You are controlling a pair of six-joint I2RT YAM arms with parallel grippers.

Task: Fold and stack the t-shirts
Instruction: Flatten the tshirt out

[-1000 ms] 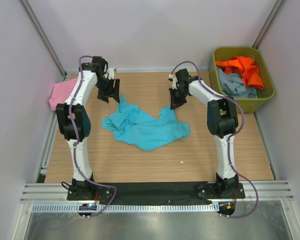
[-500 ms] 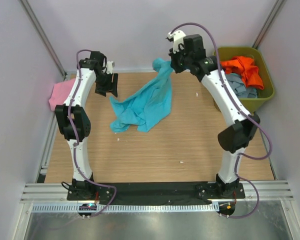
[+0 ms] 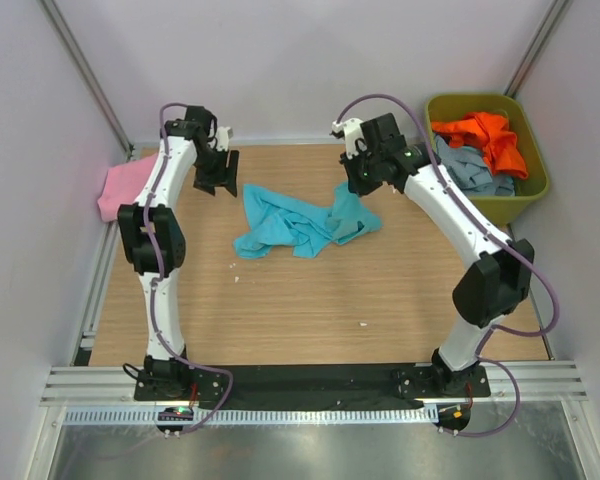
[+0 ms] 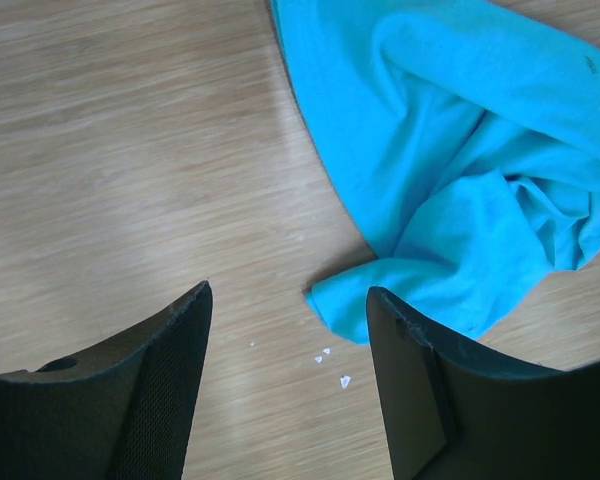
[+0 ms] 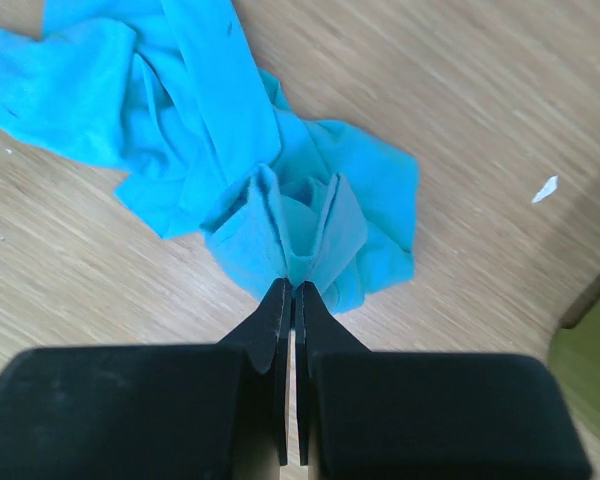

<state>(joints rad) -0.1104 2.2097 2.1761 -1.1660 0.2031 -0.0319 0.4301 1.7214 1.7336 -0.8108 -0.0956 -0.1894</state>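
My left gripper lowers across onto the t-shirt's far corner next. That corner lies below it, to its right in the top view, and the opposite end is held.
Most of the turquoise t-shirt [image 3: 298,222] lies crumpled on the wooden table at the back middle. My right gripper [image 5: 292,288] is shut on a pinched fold of the turquoise t-shirt [image 5: 280,215] at its right end, well above the table [image 3: 355,185]. My left gripper [image 4: 288,305] is open and empty above bare wood, just left of the turquoise t-shirt's corner [image 4: 450,200]; in the top view it hangs at the back left [image 3: 220,178]. A pink t-shirt [image 3: 125,186] lies at the table's left edge. An orange t-shirt [image 3: 483,137] and a grey-blue t-shirt [image 3: 470,170] lie in the bin.
The olive-green plastic bin [image 3: 528,190] stands at the back right, off the table's corner. Small white scraps [image 4: 332,365] lie on the wood below my left gripper; another [image 5: 545,188] lies right of the shirt. White walls close in at back and sides.
My right gripper, which had lifted the turquoise t-shirt high at the back, has come partway down, and most of the shirt now lies bunched on the table. My left gripper barely moved.
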